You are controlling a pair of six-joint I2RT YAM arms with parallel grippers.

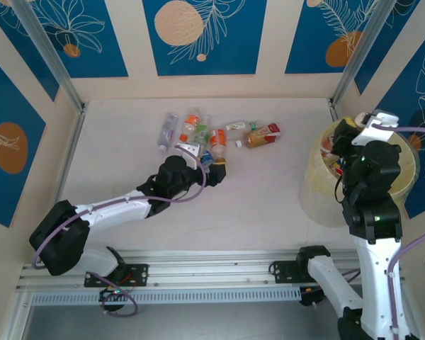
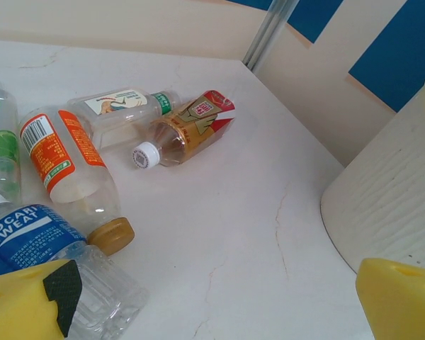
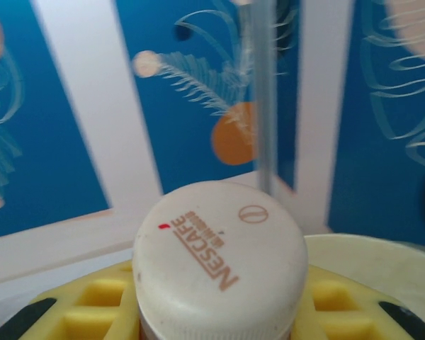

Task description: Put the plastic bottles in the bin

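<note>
The bin's opening (image 1: 405,166) (image 3: 389,280) lies below my right gripper, which faces the wall, so the gripper will next pull back and tilt down to release the bottle into it.
Several plastic bottles (image 1: 211,134) lie in a loose pile on the table's far middle. My left gripper (image 1: 214,168) sits open at the pile's near edge. In the left wrist view its yellow fingers (image 2: 25,306) straddle bare table, with a blue-labelled bottle (image 2: 39,237) against the left one. Beyond lie an orange-labelled bottle (image 2: 64,159) and a brown one with a white cap (image 2: 180,134). The pale yellow bin (image 1: 317,190) stands at the right. Over it my right gripper (image 1: 343,136) is shut on a bottle with a white cap (image 3: 219,255), its body hidden.
Blue and cream panelled walls close the table at the back and both sides, with metal posts (image 1: 49,57) in the corners. The bin's ribbed wall (image 2: 389,205) rises well to the right of my left gripper. Bare table (image 1: 255,191) lies between pile and bin.
</note>
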